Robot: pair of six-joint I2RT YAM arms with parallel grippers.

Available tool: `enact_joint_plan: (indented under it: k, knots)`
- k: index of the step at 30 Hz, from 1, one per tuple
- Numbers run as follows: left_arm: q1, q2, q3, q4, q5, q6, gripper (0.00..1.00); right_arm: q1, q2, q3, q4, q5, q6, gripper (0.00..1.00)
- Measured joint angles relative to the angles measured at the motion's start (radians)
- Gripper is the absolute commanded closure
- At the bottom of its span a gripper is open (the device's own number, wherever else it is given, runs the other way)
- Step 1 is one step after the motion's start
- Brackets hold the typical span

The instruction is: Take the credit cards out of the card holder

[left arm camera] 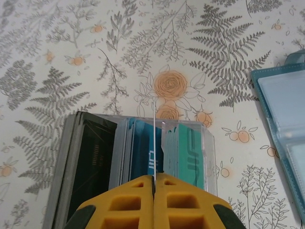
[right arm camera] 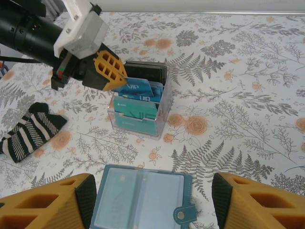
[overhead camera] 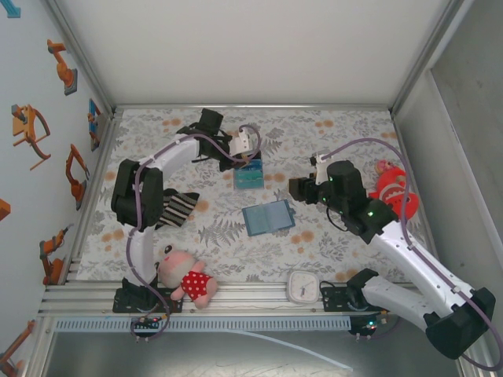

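The left gripper moves down to the clear box (overhead camera: 248, 174) next and releases the blue credit card there, since the card is still held above the others.
The card holder (right arm camera: 143, 198) is a steel-blue wallet lying open and flat, its clear inner panels up and its snap tab at the right. My right gripper (right arm camera: 153, 192) hangs open just above it, a yellow finger on each side, touching nothing. Beyond it stands a clear plastic box (right arm camera: 162, 112) holding black, blue and teal credit cards (right arm camera: 136, 112) upright. My left gripper (left arm camera: 155, 180) is over that box, shut on a blue credit card (right arm camera: 138, 88) held above the others. In the top view the card holder (overhead camera: 268, 217) lies mid-table, the box (overhead camera: 248, 174) just behind it.
A striped black-and-white sock (overhead camera: 179, 207) lies left of the card holder. A pink plush toy (overhead camera: 189, 276) and a small white clock (overhead camera: 301, 286) sit at the near rail. A red toy (overhead camera: 391, 185) lies at the right. White walls enclose the table.
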Motion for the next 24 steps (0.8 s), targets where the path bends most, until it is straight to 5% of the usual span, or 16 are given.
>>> enact_joint_plan:
  k: [24]
  knots:
    - [0.003,0.040,0.044,-0.003,0.004,0.003,0.99,0.000,0.002,-0.001,0.002,-0.002,-0.007,0.34]
